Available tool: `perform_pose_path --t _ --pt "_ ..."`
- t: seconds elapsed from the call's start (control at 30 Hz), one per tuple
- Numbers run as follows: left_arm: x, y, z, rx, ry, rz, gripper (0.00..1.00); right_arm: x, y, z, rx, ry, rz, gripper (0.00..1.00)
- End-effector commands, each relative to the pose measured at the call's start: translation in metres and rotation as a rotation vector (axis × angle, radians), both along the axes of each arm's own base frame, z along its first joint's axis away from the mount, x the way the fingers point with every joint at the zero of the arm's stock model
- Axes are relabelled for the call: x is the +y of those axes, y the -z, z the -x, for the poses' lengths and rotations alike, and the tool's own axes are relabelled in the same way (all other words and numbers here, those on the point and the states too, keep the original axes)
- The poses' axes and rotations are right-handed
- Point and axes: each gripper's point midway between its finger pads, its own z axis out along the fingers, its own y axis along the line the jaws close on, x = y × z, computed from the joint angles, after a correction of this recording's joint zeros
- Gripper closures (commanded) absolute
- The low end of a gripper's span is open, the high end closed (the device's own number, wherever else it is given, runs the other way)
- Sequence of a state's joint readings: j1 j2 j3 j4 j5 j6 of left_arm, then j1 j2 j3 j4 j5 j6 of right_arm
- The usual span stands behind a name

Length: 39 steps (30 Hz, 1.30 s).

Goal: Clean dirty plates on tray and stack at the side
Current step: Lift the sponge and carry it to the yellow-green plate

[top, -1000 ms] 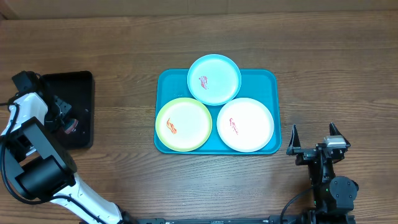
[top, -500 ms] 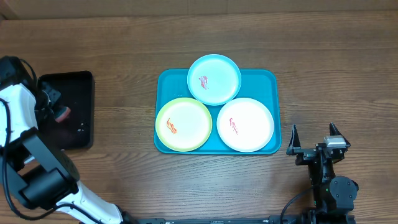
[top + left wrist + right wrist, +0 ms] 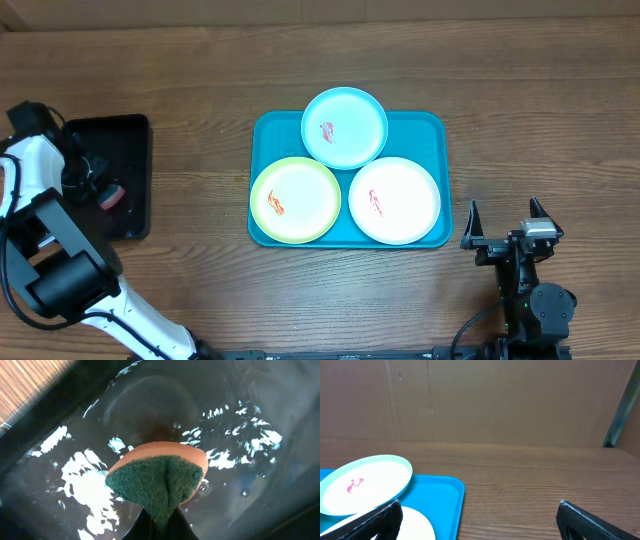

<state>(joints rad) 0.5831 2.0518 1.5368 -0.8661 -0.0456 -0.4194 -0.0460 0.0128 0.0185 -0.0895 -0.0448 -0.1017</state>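
The left gripper lifts off the black tray next, then lowers onto the yellow-green plate's middle (image 3: 297, 201) to release the sponge there, since that plate is smeared.
Three plates sit on the turquoise tray (image 3: 430, 130): a light blue plate (image 3: 345, 127) at the back, a yellow-green plate (image 3: 295, 200) at front left, a white plate (image 3: 395, 200) at front right. Each has a red-orange smear. My left gripper (image 3: 103, 192) is shut on an orange sponge with a green scouring face (image 3: 157, 480), held over the wet black tray (image 3: 240, 415). My right gripper (image 3: 505, 225) is open and empty, right of the tray. The right wrist view shows the light blue plate (image 3: 365, 482), the white plate's edge (image 3: 417, 527) and the tray (image 3: 447, 492).
The smaller black tray (image 3: 130, 135) stands at the table's left with water in it. Bare wooden table (image 3: 540, 120) lies right of the turquoise tray. A brown cardboard wall (image 3: 495, 400) stands behind the table.
My left gripper with the sponge rose a little over the black tray. The right arm and the plates have not moved.
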Motion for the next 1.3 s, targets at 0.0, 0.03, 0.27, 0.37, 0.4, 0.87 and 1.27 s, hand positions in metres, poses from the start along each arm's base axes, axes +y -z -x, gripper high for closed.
perform_pose_path --t 0.0,0.03,0.27,0.37,0.4,0.87,1.27 --pt "0.019 -0.092 -0.027 -0.178 -0.006 -0.110 0.96 -0.001 0.001 0.000 -0.008 0.006 0.001 0.00" --pt "0.016 -0.108 -0.031 -0.213 0.003 -0.111 0.96 -0.001 0.001 0.000 -0.008 0.006 0.001 0.00" --pt "-0.005 -0.148 -0.038 -0.287 0.054 -0.130 0.96 -0.001 0.001 0.000 -0.008 0.006 0.001 0.00" --pt "-0.013 -0.102 -0.040 -0.205 0.073 -0.122 0.96 -0.001 0.001 0.000 -0.008 0.006 0.001 0.00" --pt "-0.016 -0.087 -0.040 -0.184 0.083 -0.111 0.96 -0.001 0.001 0.000 -0.008 0.006 0.001 0.00" --pt "-0.024 -0.195 -0.038 -0.305 0.151 -0.188 0.96 -0.001 0.001 0.000 -0.008 0.006 0.001 0.00" --pt "-0.030 -0.087 -0.040 -0.095 0.207 -0.093 0.96 -0.001 0.001 0.000 -0.008 0.006 0.001 0.00"
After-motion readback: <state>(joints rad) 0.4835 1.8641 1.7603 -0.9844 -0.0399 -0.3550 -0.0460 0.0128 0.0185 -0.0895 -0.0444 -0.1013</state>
